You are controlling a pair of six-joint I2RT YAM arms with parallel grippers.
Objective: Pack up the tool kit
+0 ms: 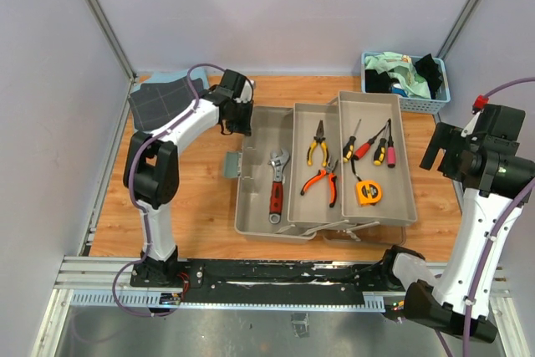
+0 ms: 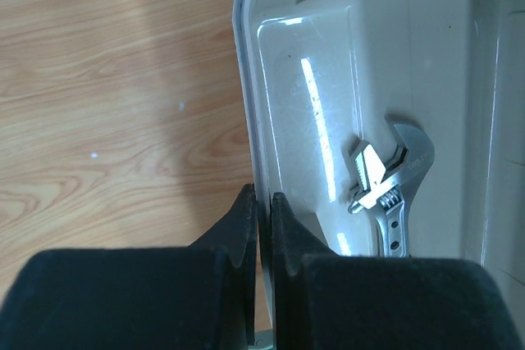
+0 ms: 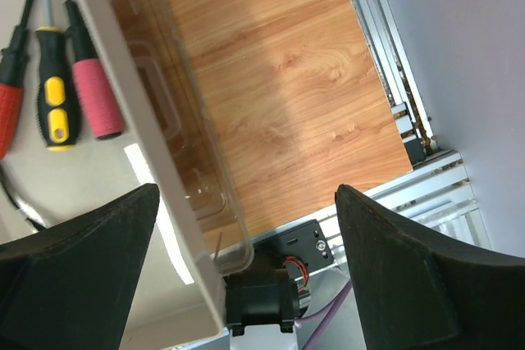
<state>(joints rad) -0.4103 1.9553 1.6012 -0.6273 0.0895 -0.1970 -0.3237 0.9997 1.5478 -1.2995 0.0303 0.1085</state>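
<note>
Next, the right gripper moves down toward the toolbox, then reaches onto the translucent lid's outer edge (image 3: 212, 138), low beside the screwdriver tray.
The grey-beige toolbox (image 1: 251, 206) lies open on the wooden table with its trays folded out. A red-handled wrench (image 1: 277, 186) lies in the left compartment. Two pliers (image 1: 319, 165) lie in the middle tray. Small screwdrivers (image 1: 372, 146) and an orange tape measure (image 1: 368, 192) lie in the right tray. My left gripper (image 1: 242, 119) is shut on the toolbox's far left rim (image 2: 244, 79), with the wrench head (image 2: 390, 182) just inside. My right gripper (image 1: 439, 152) is open and empty, right of the toolbox. Its view shows the screwdriver handles (image 3: 90, 96) and the translucent lid (image 3: 180, 120).
A small blue basket (image 1: 405, 77) of cloths stands at the back right. A folded dark grid-pattern cloth (image 1: 163, 98) lies at the back left, under the left arm. Grey walls enclose the table. A metal rail (image 1: 276, 277) runs along the near edge.
</note>
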